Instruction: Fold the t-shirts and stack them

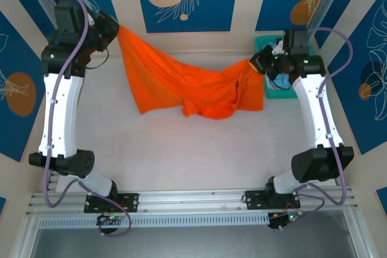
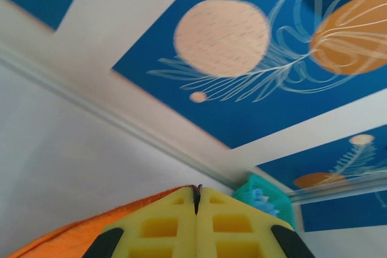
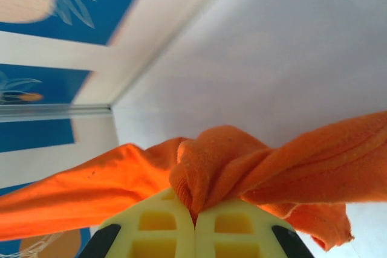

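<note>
The wad (image 1: 217, 107) goes down and outward with my right gripper next and will be let go above the table, since it is twisted rather than spread flat.
A bright orange t-shirt (image 1: 181, 83) hangs stretched between my two raised grippers, and its sagging middle rests bunched on the white table (image 1: 181, 155). My left gripper (image 1: 117, 30) is shut on one corner at the back left; in the left wrist view its yellow fingers (image 2: 196, 188) are pressed together with orange cloth (image 2: 66, 237) trailing off to the left. At the back right, my right gripper (image 1: 255, 64) is shut on a twisted wad of the same shirt (image 3: 242, 161), which bulges out between its fingertips (image 3: 195, 212). Pale blue t-shirts (image 1: 279, 81) lie in the basket.
A teal mesh basket (image 1: 265, 43) stands at the back right corner, partly behind the right arm, and also shows in the left wrist view (image 2: 275, 200). Blue patterned walls close in the back and sides. The arm bases sit on the rail along the near edge.
</note>
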`<state>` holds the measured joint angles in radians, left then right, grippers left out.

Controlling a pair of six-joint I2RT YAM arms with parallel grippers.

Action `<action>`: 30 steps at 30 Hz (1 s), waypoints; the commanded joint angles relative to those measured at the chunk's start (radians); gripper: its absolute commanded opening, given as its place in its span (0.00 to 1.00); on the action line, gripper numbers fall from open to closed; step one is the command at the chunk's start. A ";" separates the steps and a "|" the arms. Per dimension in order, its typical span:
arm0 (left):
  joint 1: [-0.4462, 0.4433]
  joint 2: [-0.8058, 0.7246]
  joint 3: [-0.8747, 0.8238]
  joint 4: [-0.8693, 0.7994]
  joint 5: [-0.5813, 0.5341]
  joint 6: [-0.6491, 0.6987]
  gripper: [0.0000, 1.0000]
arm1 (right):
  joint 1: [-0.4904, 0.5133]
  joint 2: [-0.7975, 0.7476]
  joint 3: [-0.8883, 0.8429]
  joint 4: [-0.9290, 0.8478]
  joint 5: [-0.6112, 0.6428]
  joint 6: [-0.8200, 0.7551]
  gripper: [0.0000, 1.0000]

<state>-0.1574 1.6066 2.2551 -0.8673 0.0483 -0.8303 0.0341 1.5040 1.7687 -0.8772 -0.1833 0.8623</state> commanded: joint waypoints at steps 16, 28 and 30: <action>0.005 -0.318 -0.718 0.016 -0.128 -0.053 0.00 | -0.026 0.436 0.276 -0.294 -0.035 -0.170 0.10; -0.004 -0.187 -0.552 -0.009 -0.088 -0.043 0.00 | 0.110 0.284 0.055 -0.135 -0.011 -0.140 0.60; -0.007 -0.193 -0.561 -0.003 -0.086 -0.044 0.00 | 0.155 0.137 -0.211 0.060 -0.105 -0.095 0.58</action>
<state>-0.1589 1.4204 1.6859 -0.8680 -0.0528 -0.8658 0.1387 1.8412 1.7931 -1.0393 -0.1696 0.7094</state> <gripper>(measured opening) 0.038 0.586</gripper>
